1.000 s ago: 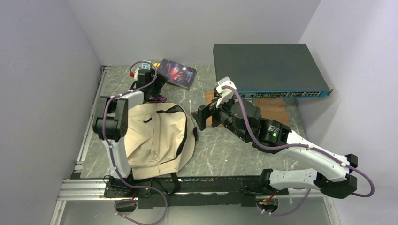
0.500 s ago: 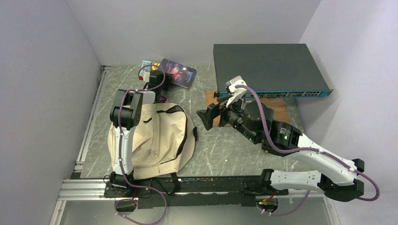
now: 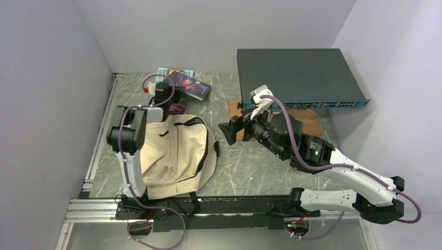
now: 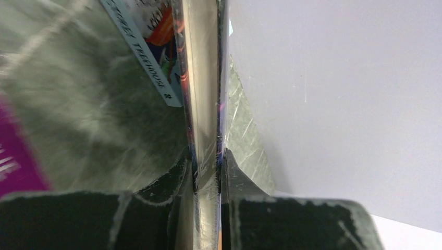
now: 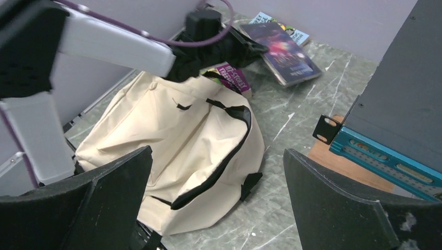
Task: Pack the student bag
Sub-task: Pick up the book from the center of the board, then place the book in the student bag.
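Observation:
My right gripper will swing over the bag next and turn, with its fingers on both sides of the book's loose end, because my left gripper holds only one edge of the book.
The student bag, cream with dark zippers and black straps, lies flat at the near left, its main zipper gaping. Behind it, my left gripper is shut on the near edge of a dark paperback book. In the left wrist view the book's page edge runs up from between the two jaws, which press both covers. My right gripper hovers open to the right of the bag, with nothing between its fingers. The right wrist view shows the bag and the dark book.
A light blue book lies under the dark one by the back wall. A magenta book pokes out at the bag's top. A dark network switch sits on a wooden board at the back right. Walls close in on both sides.
My left gripper has shut on the dark book, and the book has shifted slightly left. The right arm rose and moved right a second ago, then held still.

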